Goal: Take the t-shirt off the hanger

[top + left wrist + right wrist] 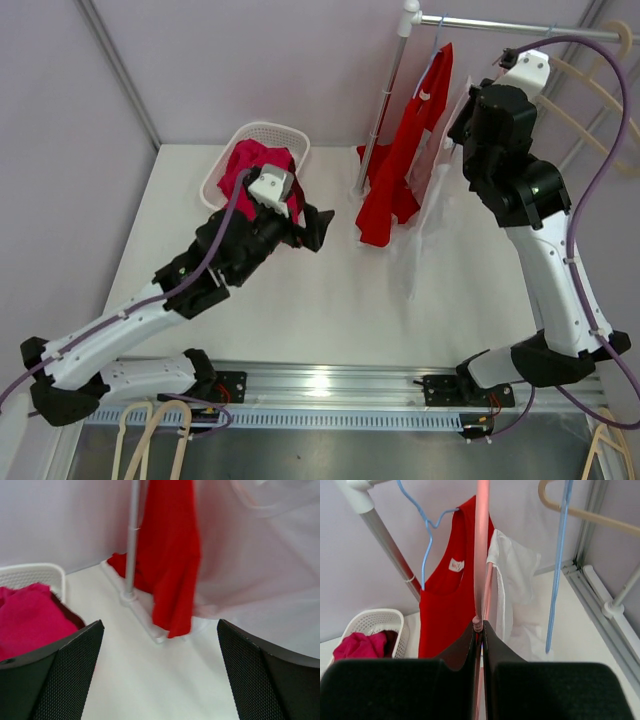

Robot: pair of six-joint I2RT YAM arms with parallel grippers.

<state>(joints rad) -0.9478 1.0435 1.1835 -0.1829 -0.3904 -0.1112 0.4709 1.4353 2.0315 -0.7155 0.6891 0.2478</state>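
I will next swing my left gripper back and to the right in the top view toward the white t-shirt's near lower end [412, 272], because the t-shirt hangs free there.
A white t-shirt [515, 580] hangs on a pink hanger [481, 545] at the rack. My right gripper [479, 627] is shut on the pink hanger's neck, fingertips pressed together around it. In the top view the white t-shirt [432, 190] hangs beside the right wrist [490, 130], whose fingers are hidden. My left gripper [318, 228] is open and empty, well above the table left of the rack. In the left wrist view the gripper [160, 670] faces the red tank top [250, 570], well short of it.
A red tank top [450, 595] hangs on a blue hanger [425, 535] by the rack pole [385, 100]. A white basket [262, 135] holds magenta clothes [250, 160]. A bare blue hanger [557, 570] and a wooden hanger [590, 512] hang to the right.
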